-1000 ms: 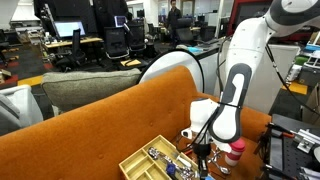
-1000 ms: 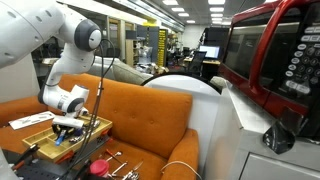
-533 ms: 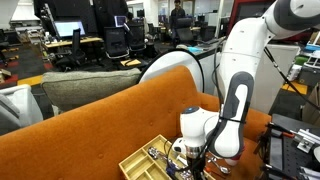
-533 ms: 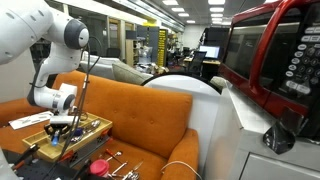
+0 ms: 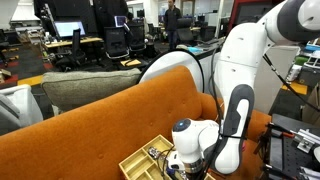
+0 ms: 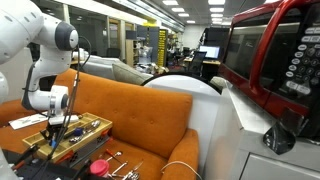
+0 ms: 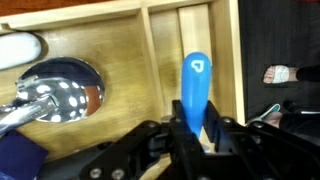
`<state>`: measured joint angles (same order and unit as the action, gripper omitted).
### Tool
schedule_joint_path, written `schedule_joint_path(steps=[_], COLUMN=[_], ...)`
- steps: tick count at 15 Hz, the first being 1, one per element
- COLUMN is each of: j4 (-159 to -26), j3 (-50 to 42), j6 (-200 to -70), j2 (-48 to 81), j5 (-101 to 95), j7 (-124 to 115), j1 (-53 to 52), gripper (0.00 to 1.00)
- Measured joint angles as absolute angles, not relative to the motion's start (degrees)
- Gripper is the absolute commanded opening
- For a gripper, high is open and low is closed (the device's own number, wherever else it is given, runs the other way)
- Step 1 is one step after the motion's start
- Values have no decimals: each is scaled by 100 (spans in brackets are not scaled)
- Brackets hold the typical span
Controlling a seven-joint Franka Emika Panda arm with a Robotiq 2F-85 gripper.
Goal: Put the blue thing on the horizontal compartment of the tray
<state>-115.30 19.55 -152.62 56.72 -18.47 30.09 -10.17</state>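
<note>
My gripper lowers the blue thing straight into the narrow compartment next and releases it between the thin walls.
The tray (image 7: 148,60) is a pale tan organiser with thin walls; it also shows in both exterior views (image 5: 140,160) (image 6: 92,127). My gripper (image 7: 195,135) is shut on the blue thing (image 7: 195,85), a long blue handle with a rounded tip. It holds the handle over a narrow compartment along the tray's right side in the wrist view. Shiny metal spoons (image 7: 62,88) lie in the wider compartment to the left. In both exterior views the gripper (image 5: 185,165) (image 6: 55,125) is low over the tray.
The tray rests in front of an orange sofa (image 5: 90,125). A black surface beside the tray carries a red object (image 6: 98,166) and small tools (image 6: 122,171). A red microwave (image 6: 275,60) stands close at one side. The white arm reaches down over the tray.
The arm has lowered and swung sideways across the tray with the blue thing still held, bringing the gripper closer to the tray.
</note>
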Motion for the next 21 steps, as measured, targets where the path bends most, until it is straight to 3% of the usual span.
schedule_joint_path(steps=[6, 7, 9, 12, 21], j4=[-10873, -10771, -10583, -10505, -10927], j3=[2120, 2120, 2121, 2179, 2635], j6=[-14343, -14234, -14025, -13740, -13657], j2=[6205, 6282, 6395, 6403, 5683], j5=[-1811, -1811, -1809, -1753, -1035], j7=[3473, 3526, 3605, 3766, 4702], j1=[-1024, -1025, -1026, -1022, -264], gripper=[6, 48, 55, 76, 77])
